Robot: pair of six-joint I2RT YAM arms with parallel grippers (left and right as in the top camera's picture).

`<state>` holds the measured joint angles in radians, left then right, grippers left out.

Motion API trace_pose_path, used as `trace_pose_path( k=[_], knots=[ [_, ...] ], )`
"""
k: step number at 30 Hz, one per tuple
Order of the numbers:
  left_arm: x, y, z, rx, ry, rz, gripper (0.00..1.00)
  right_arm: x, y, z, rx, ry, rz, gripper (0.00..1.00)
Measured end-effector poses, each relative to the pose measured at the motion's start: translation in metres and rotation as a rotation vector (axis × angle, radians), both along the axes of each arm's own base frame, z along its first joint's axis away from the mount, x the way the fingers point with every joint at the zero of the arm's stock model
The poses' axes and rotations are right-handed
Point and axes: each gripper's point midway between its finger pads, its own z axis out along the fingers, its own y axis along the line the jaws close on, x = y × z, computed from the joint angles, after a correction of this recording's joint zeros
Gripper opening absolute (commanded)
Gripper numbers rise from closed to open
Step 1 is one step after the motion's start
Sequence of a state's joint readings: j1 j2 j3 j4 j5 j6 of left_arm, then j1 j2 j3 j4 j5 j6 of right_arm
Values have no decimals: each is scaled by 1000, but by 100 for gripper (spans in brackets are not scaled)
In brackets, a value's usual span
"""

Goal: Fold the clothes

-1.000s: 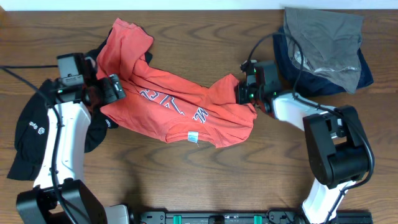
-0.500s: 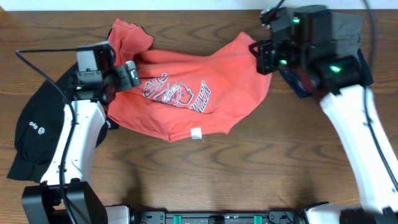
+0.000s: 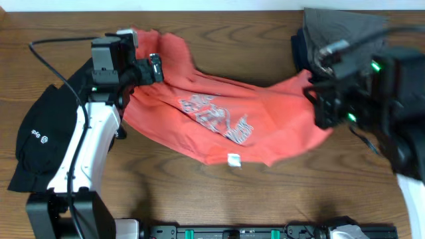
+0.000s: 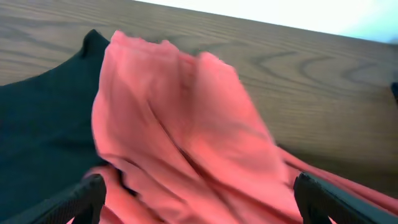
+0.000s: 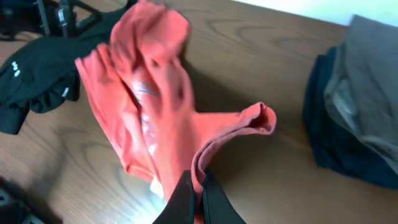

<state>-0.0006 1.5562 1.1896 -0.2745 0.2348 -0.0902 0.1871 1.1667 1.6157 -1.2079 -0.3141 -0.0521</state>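
Observation:
My left gripper draws back and lowers onto the shirt's near corner (image 3: pixel 129 119) beside the black top next, since that lies below the gripper, nearer my base.
The orange-red T-shirt (image 3: pixel 219 119) hangs stretched across the table, lettering up, from my right gripper. My right gripper (image 3: pixel 317 106) is shut on a folded edge of the shirt (image 5: pixel 155 106) and holds it up off the table; the pinch shows in the right wrist view (image 5: pixel 194 199). My left gripper (image 3: pixel 154 68) is at the shirt's far left end. Its fingers stand wide apart (image 4: pixel 205 199) above the shirt with nothing between them. The black top (image 3: pixel 40 139) with a small white logo lies at the left under the left arm, and partly under the shirt (image 4: pixel 43 124).
A pile of grey and navy clothes (image 3: pixel 345 40) lies at the back right corner, just behind the right gripper, also in the right wrist view (image 5: pixel 354 112). A white tag (image 3: pixel 234 159) hangs at the shirt's front edge. Bare wood lies in front of the shirt.
My right gripper has risen and carried the shirt's right end to the right and towards the front. My left gripper has moved back and to the right. The shirt is pulled out longer.

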Motion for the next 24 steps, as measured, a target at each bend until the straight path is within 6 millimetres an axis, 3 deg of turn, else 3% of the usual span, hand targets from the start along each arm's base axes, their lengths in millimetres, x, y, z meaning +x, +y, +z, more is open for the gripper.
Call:
trace_pose_path(
  k=[4, 9, 14, 20, 24],
  knots=[
    [8, -8, -13, 6, 70, -45, 98, -16, -13, 10, -6, -34, -30, 1],
    [6, -20, -57, 28, 205, -103, 98, -16, -24, -2, -36, 18, -61, 1],
    [-26, -25, -95, 51, 390, -157, 98, 6, -25, -30, -61, 129, -67, 1],
    [-63, -24, -108, 68, 542, -197, 99, 38, -19, -58, -62, 208, -45, 1],
    [-64, -23, -114, 75, 559, -209, 98, 54, -11, -72, -46, 237, -12, 1]
  ],
)
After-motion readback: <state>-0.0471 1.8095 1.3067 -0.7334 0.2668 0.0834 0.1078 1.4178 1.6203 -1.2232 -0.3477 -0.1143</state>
